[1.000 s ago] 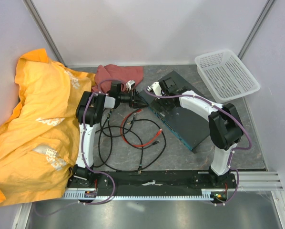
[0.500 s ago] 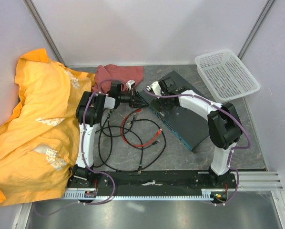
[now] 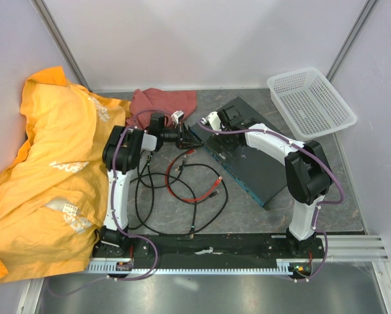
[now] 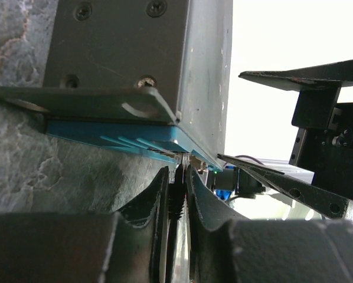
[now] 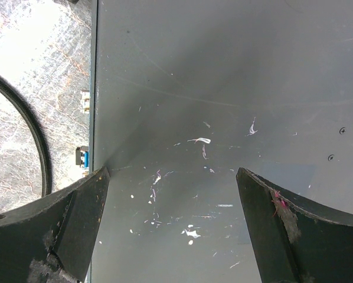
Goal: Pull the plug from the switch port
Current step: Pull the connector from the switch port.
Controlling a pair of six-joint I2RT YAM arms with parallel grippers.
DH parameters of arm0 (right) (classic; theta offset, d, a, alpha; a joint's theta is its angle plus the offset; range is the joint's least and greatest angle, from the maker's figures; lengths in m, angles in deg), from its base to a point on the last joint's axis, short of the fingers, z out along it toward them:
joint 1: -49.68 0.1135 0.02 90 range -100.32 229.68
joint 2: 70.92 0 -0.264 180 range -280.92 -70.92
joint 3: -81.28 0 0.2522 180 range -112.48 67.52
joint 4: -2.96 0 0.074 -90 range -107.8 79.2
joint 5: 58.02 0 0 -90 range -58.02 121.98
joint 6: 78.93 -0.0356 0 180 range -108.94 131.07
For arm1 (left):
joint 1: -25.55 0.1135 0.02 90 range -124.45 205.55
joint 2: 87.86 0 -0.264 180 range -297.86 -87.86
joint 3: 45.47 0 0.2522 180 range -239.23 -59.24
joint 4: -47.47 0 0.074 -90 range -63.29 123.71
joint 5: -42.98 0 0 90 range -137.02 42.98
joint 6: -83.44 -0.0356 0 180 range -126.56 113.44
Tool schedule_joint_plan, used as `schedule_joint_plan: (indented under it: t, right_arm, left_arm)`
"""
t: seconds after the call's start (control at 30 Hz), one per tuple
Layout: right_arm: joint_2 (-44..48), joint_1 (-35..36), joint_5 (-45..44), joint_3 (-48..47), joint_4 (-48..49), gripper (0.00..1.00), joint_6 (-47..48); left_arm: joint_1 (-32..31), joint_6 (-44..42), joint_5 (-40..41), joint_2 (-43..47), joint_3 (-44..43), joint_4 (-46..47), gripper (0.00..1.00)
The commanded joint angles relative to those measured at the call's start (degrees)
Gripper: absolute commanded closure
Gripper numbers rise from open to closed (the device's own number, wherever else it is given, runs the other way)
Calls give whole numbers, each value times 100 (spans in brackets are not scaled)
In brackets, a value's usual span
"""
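Note:
The left gripper draws the black plug [image 4: 177, 197] clear next, away from the switch's teal edge and slightly back, to release it. The plug's tip still sits there.
The switch [image 3: 251, 160] is a flat dark slab with a teal long edge, lying at an angle on the table. In the left wrist view my left gripper [image 4: 177, 177] is shut on a thin black plug [image 4: 177, 197] whose front end sits at the switch's teal edge [image 4: 135, 141]. In the top view the left gripper [image 3: 191, 138] is at the switch's near-left edge. My right gripper [image 3: 227, 123] is open and empty, with its fingers [image 5: 76, 227] spread over the switch's grey top [image 5: 224, 88].
Black cable loops [image 3: 205, 196] and a red cable [image 3: 182, 194] lie in front of the switch. A red cloth [image 3: 163, 101] is behind the left gripper. A yellow cloth [image 3: 45, 163] covers the left side. A white mesh basket [image 3: 310, 101] stands at the back right.
My left arm has shifted slightly to the left with the gripper still shut on the plug. The right arm has barely moved.

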Motion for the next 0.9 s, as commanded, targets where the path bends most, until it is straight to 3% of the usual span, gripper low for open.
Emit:
schedule_joint_plan:
  t: [0.0, 0.63, 0.7, 0.77, 0.87]
  right_arm:
    - [-49, 20, 63, -152, 13, 2, 42]
    - [12, 11, 177, -28, 57, 2, 33]
    - [21, 20, 160, -29, 57, 2, 42]
    - [47, 11, 151, -20, 57, 2, 51]
    - [100, 11, 151, 33, 75, 2, 51]
  left_arm:
    - [113, -472, -32, 139, 279, -479, 98]
    - [297, -1280, -41, 446, 332, -1261, 98]
    - [306, -1998, -93, 525, 166, -1935, 99]
    - [358, -3398, 160, 754, -63, -3528, 99]
    - [568, -4581, 495, 1035, -450, -5149, 99]
